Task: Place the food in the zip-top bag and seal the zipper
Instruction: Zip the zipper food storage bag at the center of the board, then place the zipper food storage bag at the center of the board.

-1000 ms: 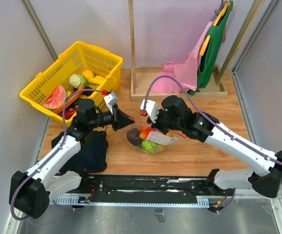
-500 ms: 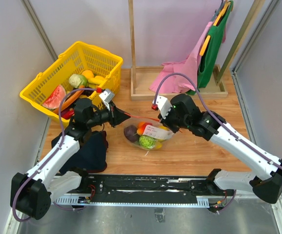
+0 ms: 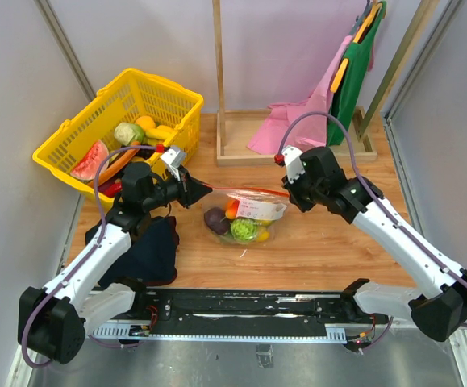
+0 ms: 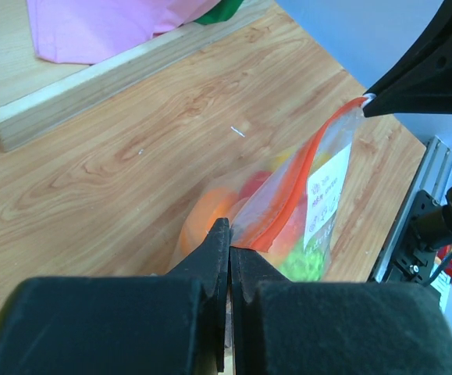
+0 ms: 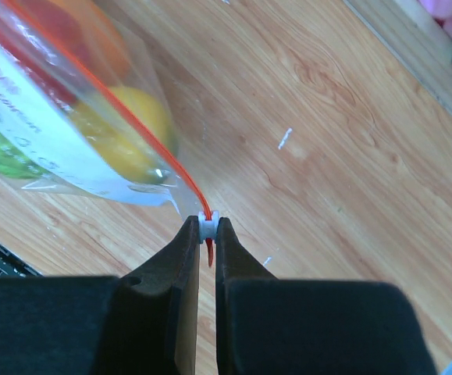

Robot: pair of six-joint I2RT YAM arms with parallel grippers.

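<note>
Next, the right gripper lowers and turns toward the bare tabletop on the right in the top view, freeing the slider (image 5: 208,226) because it's at the zipper's end.
The clear zip-top bag (image 3: 249,216) hangs just above the table between my two grippers, with purple, green, orange and yellow toy food (image 3: 241,229) inside. Its red-orange zipper (image 3: 245,192) is stretched straight between them. My left gripper (image 3: 209,189) is shut on the bag's left corner (image 4: 245,234). My right gripper (image 3: 285,193) is shut on the white zipper slider (image 5: 208,226) at the strip's right end. The bag's white label (image 5: 38,133) and a yellow piece of food (image 5: 128,129) show in the right wrist view.
A yellow basket (image 3: 120,129) with more toy food stands at the back left. A wooden rack (image 3: 289,137) with pink and green cloths is at the back. A dark cloth (image 3: 148,246) lies under my left arm.
My right gripper has slid right along the zipper from the bag's left side to its right end. The zipper is now stretched straight. My left gripper shifted slightly back and left.
</note>
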